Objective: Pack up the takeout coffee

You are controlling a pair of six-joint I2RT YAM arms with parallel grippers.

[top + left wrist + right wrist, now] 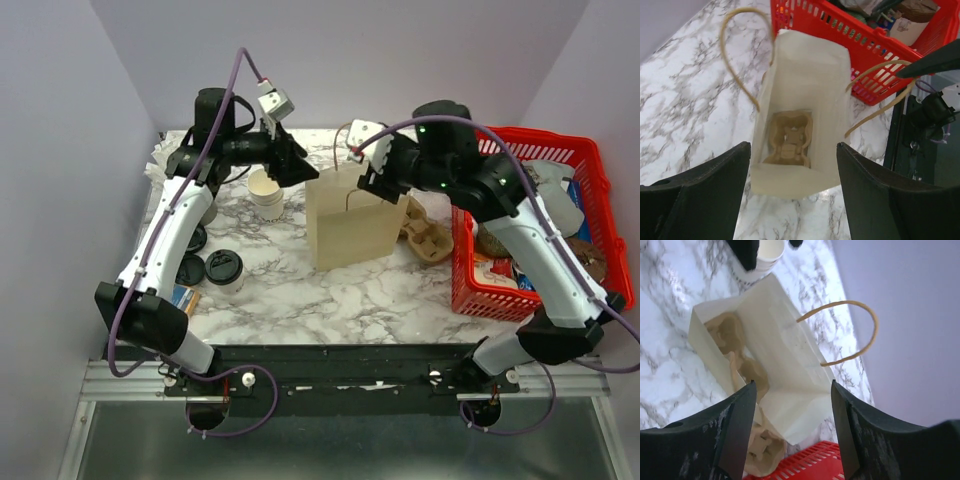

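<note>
My left gripper lowers to the far twine handle's foot nearest the stacked cups next, since that handle arches free above the bag's rim.
The takeout coffee [224,270], a small white cup with a black lid, stands at the table's near left, well away from both grippers. The tan paper bag [350,225] stands upright and open in the middle. A cardboard cup carrier [789,137] lies at its bottom. My left gripper [290,165] hovers over the bag's left rim, and in the left wrist view it [793,146] is open with nothing between its fingers. My right gripper [375,175] hovers over the bag's right rim and is also open [793,383] and empty. Both wrist views look down into the bag [775,355].
A stack of lidless white cups [265,192] stands just left of the bag. Loose black lids [190,268] lie beside the coffee. A second cardboard carrier [425,235] lies between the bag and the red basket [530,150] full of packets on the right. The bag's handles [855,335] stick out.
</note>
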